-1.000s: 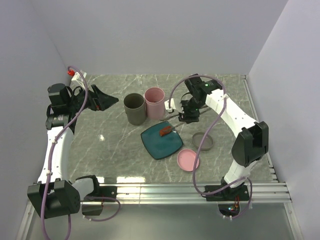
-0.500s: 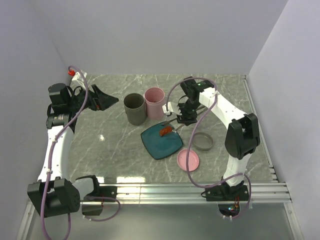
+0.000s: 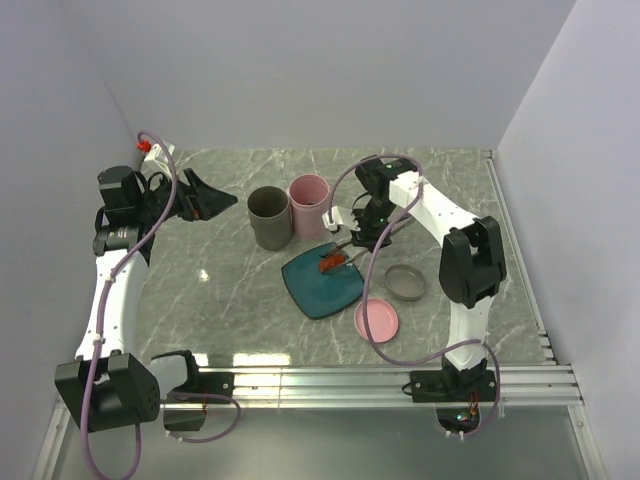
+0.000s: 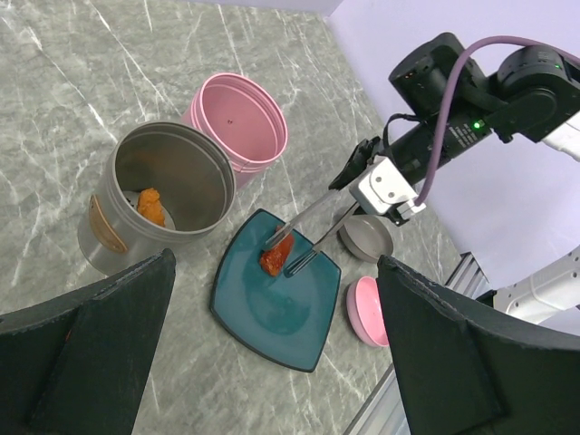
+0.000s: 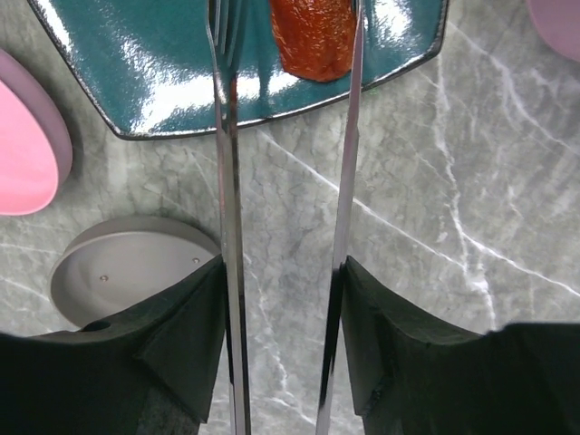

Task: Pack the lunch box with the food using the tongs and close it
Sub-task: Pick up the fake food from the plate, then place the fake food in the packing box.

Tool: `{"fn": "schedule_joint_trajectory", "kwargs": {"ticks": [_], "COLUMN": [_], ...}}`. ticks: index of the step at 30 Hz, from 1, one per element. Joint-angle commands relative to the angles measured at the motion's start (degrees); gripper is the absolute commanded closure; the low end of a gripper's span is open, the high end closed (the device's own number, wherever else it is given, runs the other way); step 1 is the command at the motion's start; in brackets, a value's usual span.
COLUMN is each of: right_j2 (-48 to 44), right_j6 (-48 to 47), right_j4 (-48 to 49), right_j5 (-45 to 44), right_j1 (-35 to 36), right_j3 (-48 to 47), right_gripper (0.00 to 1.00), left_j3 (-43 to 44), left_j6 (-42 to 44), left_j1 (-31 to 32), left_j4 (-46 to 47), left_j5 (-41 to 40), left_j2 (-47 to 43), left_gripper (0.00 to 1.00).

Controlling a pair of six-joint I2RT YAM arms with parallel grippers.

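Note:
I should next lift the sausage with my right gripper and carry it over the opening of the open grey tin behind the plate, then release, since the tin already holds the nugget.
My right gripper [image 3: 365,232] is shut on the tongs [image 3: 342,253], its fingers [image 5: 181,317] pressing the two silver arms [image 5: 227,217] from outside. The tong tips straddle a red-brown sausage [image 5: 313,36] lying on the teal plate [image 3: 322,288]; one arm touches it, while the other stands a little apart. The lunch box is two open round tins, grey [image 3: 269,216] and pink [image 3: 309,205], behind the plate. In the left wrist view an orange nugget [image 4: 150,206] lies inside the grey tin [image 4: 104,231]. My left gripper [image 3: 205,200] hangs open and empty at the far left.
A grey lid [image 3: 405,282] and a pink lid [image 3: 376,320] lie on the marble table to the right of and in front of the plate. White walls close in the table at the back and both sides. A metal rail runs along the near edge.
The right gripper has lowered toward the plate, bringing the tong tips around the sausage, and the tong arms have drawn slightly closer. The left arm is still.

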State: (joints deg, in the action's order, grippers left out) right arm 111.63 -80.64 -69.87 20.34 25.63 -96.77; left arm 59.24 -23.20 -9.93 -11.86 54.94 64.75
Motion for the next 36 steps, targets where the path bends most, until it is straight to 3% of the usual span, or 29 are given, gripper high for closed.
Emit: {"fn": "schedule_joint_trajectory", "kwargs": {"ticks": [1, 13, 21, 28, 36], "right_j2": [0.7, -3.4, -5.2, -3.1, -3.5], "right_j6": [-1.1, 2.4, 8.5, 21.7, 33.9], "right_j4": [-3.6, -7.2, -10.4, -4.6, 14.1], "right_j5": [-0.8, 2.9, 8.4, 13.9, 11.4], "right_j1": [0.1, 0.1, 0.9, 3.5, 8.5], "right_j3": [-3.2, -8.2, -18.3, -34.0, -30.3], "right_gripper": [0.44, 0.67, 0.71, 0.74, 0.75], "left_j3": [0.6, 0.5, 0.7, 0.8, -0.4], "left_j6": [0.7, 0.5, 0.6, 0.5, -1.1], "left_j1": [-0.1, -0.2, -0.2, -0.2, -0.1], "left_j4": [1.3, 1.7, 1.8, 2.3, 4.5], "left_j5": [0.2, 0.7, 1.3, 1.8, 2.0], "left_j2": [0.1, -0.6, -1.6, -1.6, -1.3], "left_gripper": [0.01, 0.01, 0.01, 0.0, 0.01]}}
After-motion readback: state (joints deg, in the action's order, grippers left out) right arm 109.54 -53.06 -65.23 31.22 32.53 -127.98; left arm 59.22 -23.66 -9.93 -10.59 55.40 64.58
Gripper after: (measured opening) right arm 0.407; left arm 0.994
